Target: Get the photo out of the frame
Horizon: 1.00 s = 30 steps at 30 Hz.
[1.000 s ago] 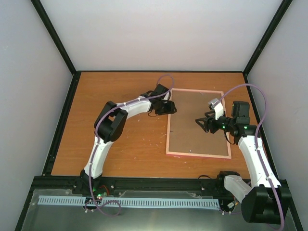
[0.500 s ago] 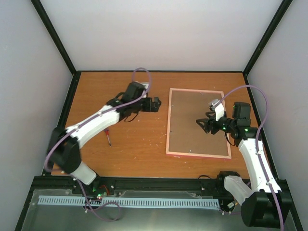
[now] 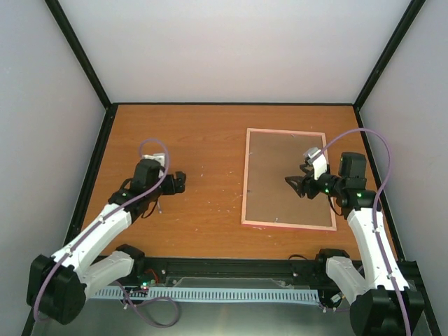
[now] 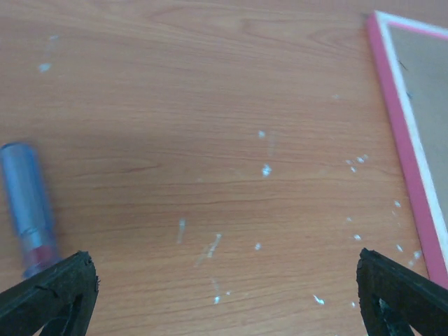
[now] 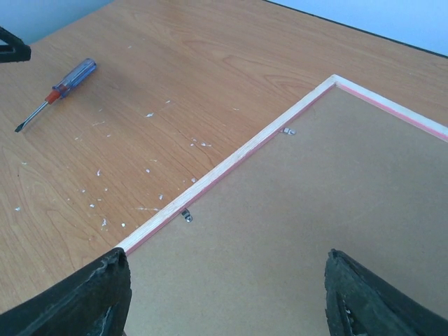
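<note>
The screwdriver's metal shaft [image 3: 159, 208] lies below my left gripper, back and to its left in the top view, so next my left gripper will swing that way, down onto it.
The pink frame [image 3: 245, 190] lies face down at the table's right, its brown backing board [image 3: 280, 175] up. The photo is hidden under the board. My right gripper [image 3: 297, 185] hovers open and empty over the middle of the board [image 5: 315, 210]. The frame's left rail [image 5: 231, 164] with two small metal clips [image 5: 186, 215] lies ahead of it. My left gripper [image 3: 180, 183] is open and empty over bare table, well left of the frame [image 4: 402, 133].
A screwdriver with a blue and red handle [image 5: 59, 91] lies on the table left of the frame, just left of my left gripper [image 4: 28, 210]. Small white flecks [image 4: 266, 169] dot the wood. Black rails edge the table.
My left arm has swung away from the frame's left rail, back to the left and toward the near edge. The screwdriver has come into view on the table. My right gripper has barely moved.
</note>
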### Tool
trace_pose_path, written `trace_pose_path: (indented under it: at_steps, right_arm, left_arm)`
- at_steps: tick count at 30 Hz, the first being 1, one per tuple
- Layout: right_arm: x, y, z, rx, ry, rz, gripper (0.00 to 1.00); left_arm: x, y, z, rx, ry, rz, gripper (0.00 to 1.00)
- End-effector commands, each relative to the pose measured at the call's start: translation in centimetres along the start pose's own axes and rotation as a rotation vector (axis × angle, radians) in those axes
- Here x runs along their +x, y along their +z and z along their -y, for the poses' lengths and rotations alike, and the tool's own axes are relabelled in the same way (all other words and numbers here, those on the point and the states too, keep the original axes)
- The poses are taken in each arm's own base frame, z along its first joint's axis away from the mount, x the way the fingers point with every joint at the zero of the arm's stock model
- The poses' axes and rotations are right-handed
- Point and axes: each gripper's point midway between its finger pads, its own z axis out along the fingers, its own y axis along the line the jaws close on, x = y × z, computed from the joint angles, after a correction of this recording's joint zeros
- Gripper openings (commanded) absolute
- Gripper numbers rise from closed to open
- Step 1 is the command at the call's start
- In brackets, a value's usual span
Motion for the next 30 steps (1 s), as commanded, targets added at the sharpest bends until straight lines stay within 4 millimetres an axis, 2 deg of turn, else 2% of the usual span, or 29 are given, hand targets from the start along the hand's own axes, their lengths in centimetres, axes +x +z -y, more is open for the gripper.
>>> trace_pose_path:
  at_steps: [1,3,5,8,12,15,20,23,26,30]
  right_arm:
    - [-0.4,-0.5,-0.2,0.003,-0.04,0.034,0.74]
    - [-0.4,-0.5,-0.4,-0.006,-0.042,0.036,0.74]
    - [-0.5,-0.5,-0.5,-0.011,-0.042,0.036,0.74]
    - [-0.6,-0.6,-0.7,-0.017,-0.052,0.04,0.74]
    - [-0.8,-0.8,-1.2,-0.035,-0.067,0.051,0.75]
    - [-0.8,-1.0,-1.6,-0.048,-0.076,0.057,0.75]
    - [-1.1,-1.3,-2.1,-0.062,-0.092,0.071,0.75]
    - [-1.0,-1.3,-2.4,-0.077,-0.094,0.073,0.75]
    - [-0.8,-1.2,-2.6,-0.096,-0.096,0.068,0.75]
    - [-0.8,-1.0,-2.7,-0.11,-0.09,0.061,0.75]
  left_arm:
    - [-1.3,-1.4,-2.9,-0.095,-0.194,0.09,1.0]
    - [0.4,-2.1,-6.0,-0.277,-0.369,0.048,1.0]
    - [1.8,-2.6,-7.3,-0.369,-0.453,-0.01,1.0]
    - [2.3,-1.7,-5.4,-0.264,-0.326,-0.096,1.0]
    - [3.8,-1.5,-6.0,-0.311,-0.385,-0.154,1.0]
    - [4.7,-0.9,-4.7,-0.246,-0.438,-0.215,1.0]
    - [7.0,0.1,-6.1,-0.329,-0.482,-0.273,1.0]
    - [7.6,0.6,-6.4,-0.324,-0.508,-0.316,1.0]
    - [7.2,1.0,-6.9,-0.306,-0.525,-0.298,0.91]
    - [6.9,1.3,-8.1,-0.286,-0.548,-0.301,0.6]
